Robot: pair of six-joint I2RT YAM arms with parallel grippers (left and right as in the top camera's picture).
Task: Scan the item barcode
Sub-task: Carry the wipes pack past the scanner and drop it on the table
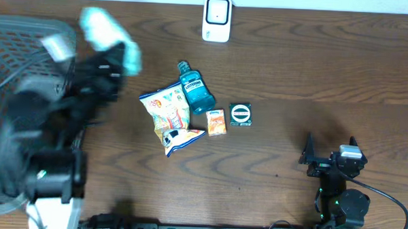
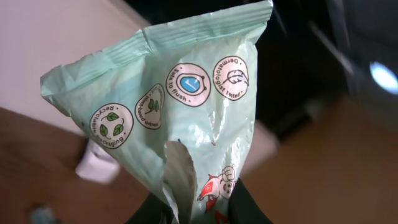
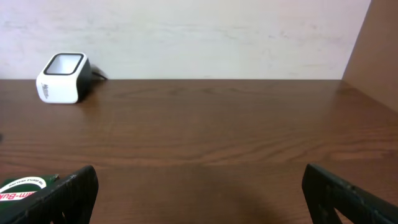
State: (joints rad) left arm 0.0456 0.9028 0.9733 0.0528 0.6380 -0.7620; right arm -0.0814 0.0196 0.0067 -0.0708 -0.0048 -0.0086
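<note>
The robot's left gripper will next swing to the right in the overhead view, lower and release the pack, since bare tabletop past the green tin is free for the pack.
My left gripper is shut on the lower end of a pale green wipes pack and holds it up in the air; the printed round badges face the left wrist camera and no barcode shows. From overhead the pack is a blur at the far left, above the left arm. The white barcode scanner stands at the table's back edge and also shows in the right wrist view as the scanner. My right gripper rests open near the front right, and nothing lies between the right gripper fingers.
A plastic basket stands at the far left. Mid-table lie a blue mouthwash bottle, a snack bag, an orange box and a green square box.
</note>
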